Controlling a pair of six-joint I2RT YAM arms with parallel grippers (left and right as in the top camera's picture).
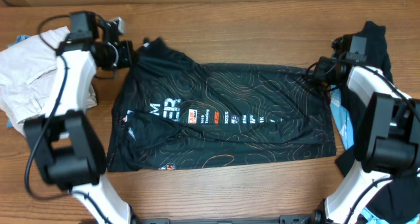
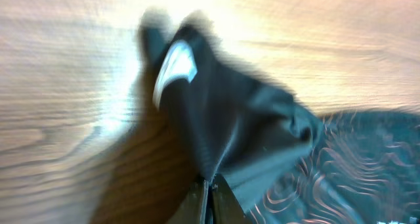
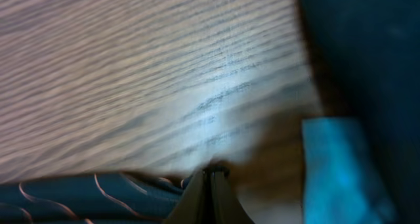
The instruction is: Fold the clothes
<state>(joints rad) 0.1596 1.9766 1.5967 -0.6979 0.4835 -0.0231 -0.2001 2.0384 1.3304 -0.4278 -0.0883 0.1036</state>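
Note:
The jersey still lies spread, so my left gripper will next draw back and release the bunched cloth over the jersey's near corner (image 1: 123, 156), which lies back from the gripper.
The clothes (image 1: 230, 112), a black jersey with thin orange contour lines and small logos, lie spread flat across the middle of the wooden table (image 1: 216, 191). My left gripper (image 1: 136, 53) is at the jersey's far left corner. In the left wrist view it (image 2: 209, 184) is shut on a raised bunch of black cloth (image 2: 236, 119) with a white label (image 2: 176, 69). My right gripper (image 1: 314, 73) is at the far right corner. In the right wrist view it (image 3: 213, 175) is shut at the jersey's edge (image 3: 79, 194), with the cloth running into its tips.
A crumpled off-white garment (image 1: 29, 66) lies at the left edge under the left arm. A plain black garment (image 1: 377, 43) with light blue cloth (image 1: 338, 112) lies at the right edge, close to the right gripper, where the light blue cloth (image 3: 341, 171) shows beside the jaws.

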